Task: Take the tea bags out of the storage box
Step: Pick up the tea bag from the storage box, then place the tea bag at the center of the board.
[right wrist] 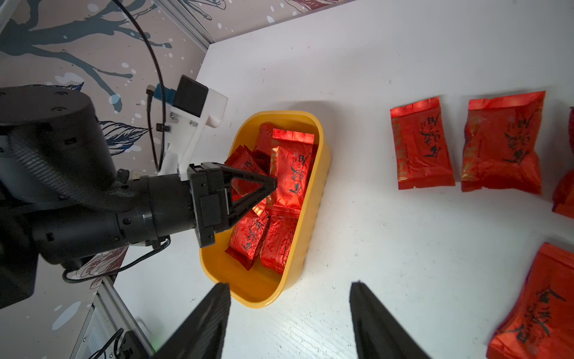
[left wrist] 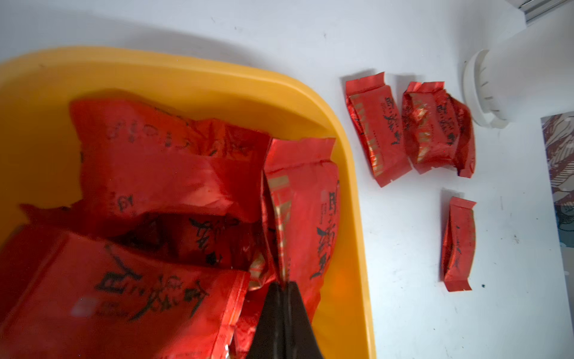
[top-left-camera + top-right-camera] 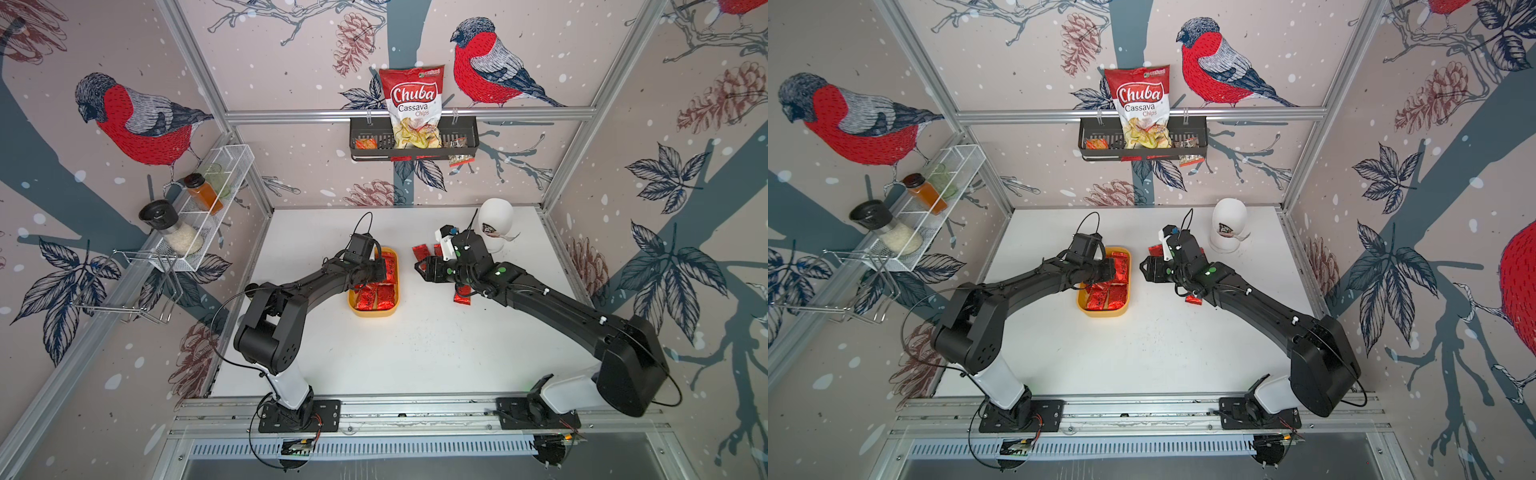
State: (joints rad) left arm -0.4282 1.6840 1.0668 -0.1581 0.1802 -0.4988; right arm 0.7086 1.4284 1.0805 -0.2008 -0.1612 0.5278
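The robot's left gripper will go up over the side of the box and down onto bare tabletop next to the lone tea bag to release, since there is room there.
The mustard-yellow storage box sits mid-table with several shiny red tea bags inside. My left gripper reaches into the box, shut on the edge of one tea bag, which stands tilted against the box wall. The right wrist view shows that same tea bag pinched at the left gripper's tip. My right gripper hangs open and holds nothing, over bare table just right of the box. More tea bags lie on the table right of the box.
A white jar stands at the back right, beside the loose sachets. On the back wall a black basket holds a Chuba chips bag. A white wire rack with spice jars hangs on the left wall.
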